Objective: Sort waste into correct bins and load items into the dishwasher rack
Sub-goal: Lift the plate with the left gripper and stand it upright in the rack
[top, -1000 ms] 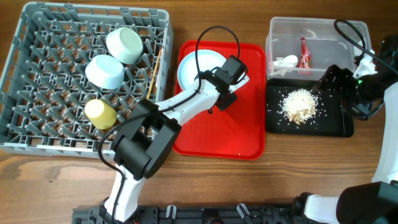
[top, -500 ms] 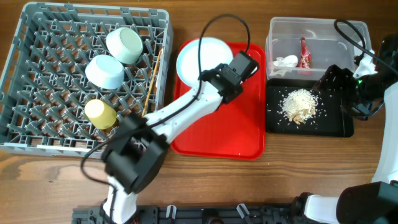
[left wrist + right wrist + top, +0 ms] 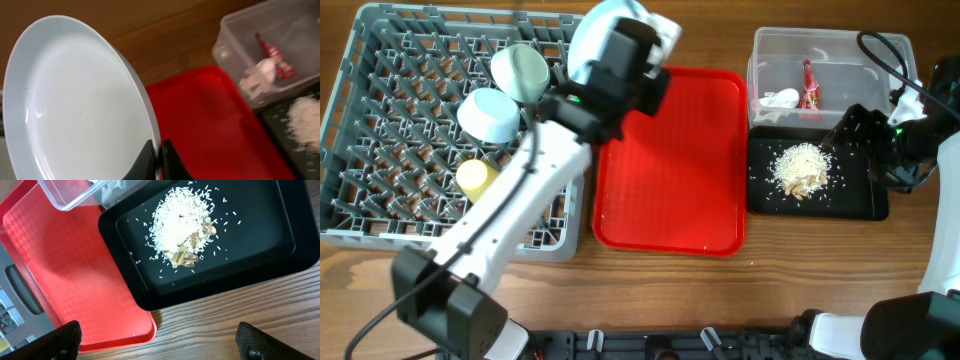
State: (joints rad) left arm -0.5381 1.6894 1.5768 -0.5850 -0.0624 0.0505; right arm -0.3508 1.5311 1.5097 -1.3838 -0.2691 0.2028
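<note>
I need to turn the plate more upright with my left gripper next. Then I need to lower it toward the pale green and pale blue bowls, where the rack's wires are free by the red serving tray.
My left gripper (image 3: 159, 161) is shut on the rim of the white round plate (image 3: 75, 100) and holds it tilted on edge in the air. In the overhead view the plate (image 3: 588, 28) and the gripper (image 3: 623, 52) are over the right rear corner of the grey dishwasher rack (image 3: 345, 100). A pale green bowl, a pale blue bowl and the yellow cup (image 3: 475, 178) sit in the rack. The clear tub (image 3: 880, 45) holds the red wrapper (image 3: 809, 85) and white tissue (image 3: 780, 98). The black tray (image 3: 860, 200) holds the food scraps (image 3: 798, 168). My right gripper (image 3: 157, 345) is open and empty. The fork and chopstick are hidden.
The red serving tray (image 3: 670, 170) lies bare between the rack and the bins; it also shows in the left wrist view (image 3: 215, 125) and the right wrist view (image 3: 75, 265). My left arm crosses the rack's right side. Wooden table (image 3: 770, 290) runs along the front.
My left gripper has lifted the plate off the red tray and carried it left and up to the rack's right rear corner. The right arm has not moved.
</note>
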